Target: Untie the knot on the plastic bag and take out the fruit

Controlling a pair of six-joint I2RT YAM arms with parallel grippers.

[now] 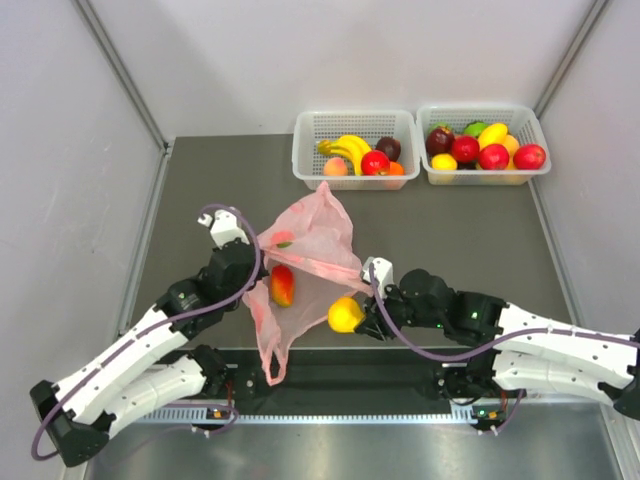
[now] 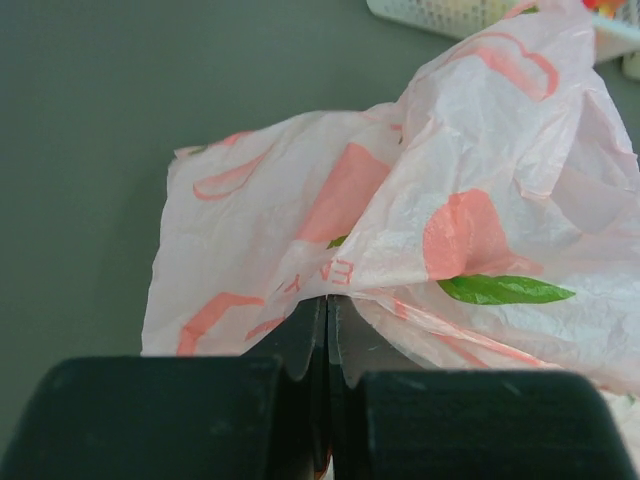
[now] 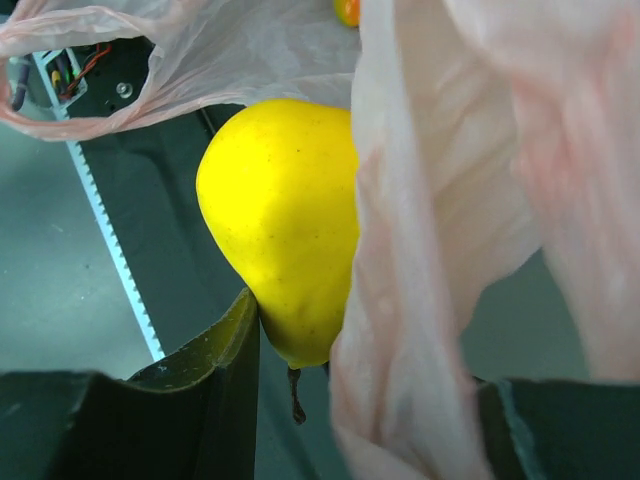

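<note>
My right gripper carries the pear (image 1: 345, 314) up and outward next and releases it at the banana basket's still empty far side, since the basket stands outward of it.
The pink plastic bag (image 1: 312, 240) lies crumpled and open in the middle of the table. One handle loop (image 1: 271, 357) trails toward the near edge. No knot shows. My left gripper (image 1: 258, 266) is shut on a fold of the bag (image 2: 400, 220), pinched at the fingertips (image 2: 316, 318). My right gripper (image 1: 364, 318) holds the yellow pear (image 1: 345, 314) at the bag's near right edge. In the right wrist view the pear (image 3: 285, 220) rests against the left finger (image 3: 225, 370), and a strip of bag (image 3: 420, 300) hides its other side. An orange-red oval fruit (image 1: 283, 285) lies in the bag.
Two white baskets stand at the back. The left basket (image 1: 304, 150) holds bananas, a dark purple fruit, a red apple and a peach. The right basket (image 1: 532, 122) holds several fruits. Grey walls close in the table's left and right sides.
</note>
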